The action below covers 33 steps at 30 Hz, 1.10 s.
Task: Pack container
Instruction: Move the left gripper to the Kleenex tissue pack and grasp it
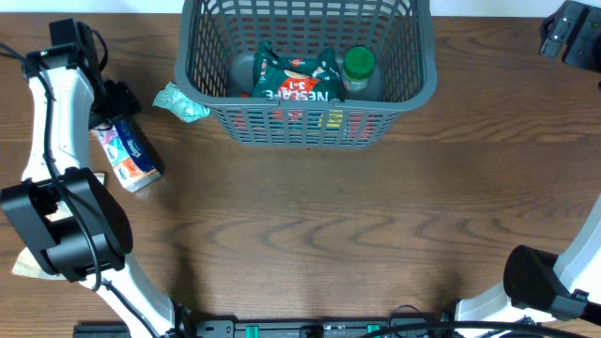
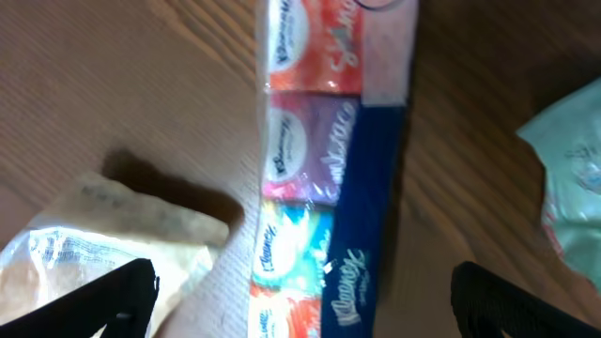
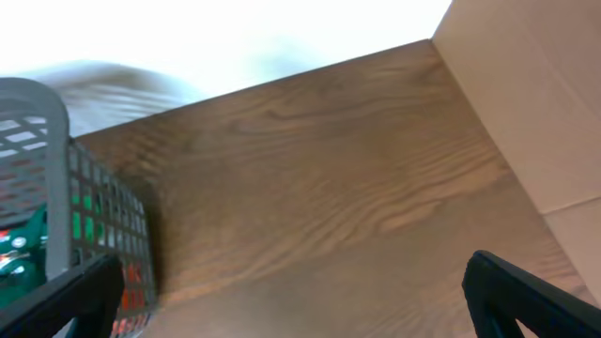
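Note:
The tissue multipack runs lengthwise between my fingers, so my left gripper will go down over its purple section [image 2: 317,151] next and close across its narrow width.
The dark grey slotted container [image 1: 418,89] stands at the back middle of the table; its corner shows in the right wrist view [image 3: 56,188]. Inside lie a green Nescafe packet [image 1: 299,80], a green-lidded jar [image 1: 358,68] and red items. A Kleenex tissue multipack [image 1: 127,153] lies on the table at the left. My left gripper [image 2: 300,314] is open above it, fingers apart on either side of the pack [image 2: 324,188]. My right gripper [image 3: 300,310] is open over bare wood right of the container; its arm [image 1: 571,33] is at the far right.
A pale green packet [image 1: 178,101] lies beside the container's left corner, also in the left wrist view [image 2: 573,178]. A beige packet [image 2: 103,244] lies beside the tissue pack. A cardboard-coloured wall [image 3: 535,103] borders the table on the right.

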### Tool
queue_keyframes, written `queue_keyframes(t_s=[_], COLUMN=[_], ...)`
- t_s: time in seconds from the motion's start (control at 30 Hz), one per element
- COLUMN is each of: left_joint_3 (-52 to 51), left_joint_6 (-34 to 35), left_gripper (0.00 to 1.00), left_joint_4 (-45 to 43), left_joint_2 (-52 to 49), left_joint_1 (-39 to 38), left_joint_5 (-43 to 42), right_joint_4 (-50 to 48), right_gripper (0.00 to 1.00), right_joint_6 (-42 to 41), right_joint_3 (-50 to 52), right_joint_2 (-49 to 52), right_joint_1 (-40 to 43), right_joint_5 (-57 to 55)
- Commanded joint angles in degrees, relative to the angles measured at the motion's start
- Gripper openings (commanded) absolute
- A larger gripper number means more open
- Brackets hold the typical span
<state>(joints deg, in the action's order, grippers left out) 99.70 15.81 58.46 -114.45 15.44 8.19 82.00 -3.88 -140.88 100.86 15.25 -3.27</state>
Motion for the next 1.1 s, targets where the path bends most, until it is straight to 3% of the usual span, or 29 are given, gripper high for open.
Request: queue_keyframes(t_s=[0.0,0.47,1.0,1.07], left_joint_3=[-3.04,-14.82,-14.82,-14.82], left_joint_6=[0.96,-3.28,-3.21,-3.23], left_gripper=[0.98,0.98,0.99,0.88], left_joint_4=[-1.81,-17.88,-19.80,-19.76], left_joint_2=[0.20,-2.05,-8.13,-8.13], left_joint_1=[0.39,0.42,1.51,1.51], left_joint_5=[1.51,-1.29,-1.77,-1.90], right_joint_4=[0.15,1.44,4.15,4.09], right_gripper=[0.99,0.99,0.99,0.99], right_joint_6=[0.55,0.55,1.79,1.44], right_joint_3=[-0.04,-0.02,-0.02,-0.02], right_joint_2=[0.02,0.02,0.02,0.07], right_joint_1=[0.48,0.48,0.83,1.53], right_joint_5=[-1.25,-1.20,-1.44,-1.38])
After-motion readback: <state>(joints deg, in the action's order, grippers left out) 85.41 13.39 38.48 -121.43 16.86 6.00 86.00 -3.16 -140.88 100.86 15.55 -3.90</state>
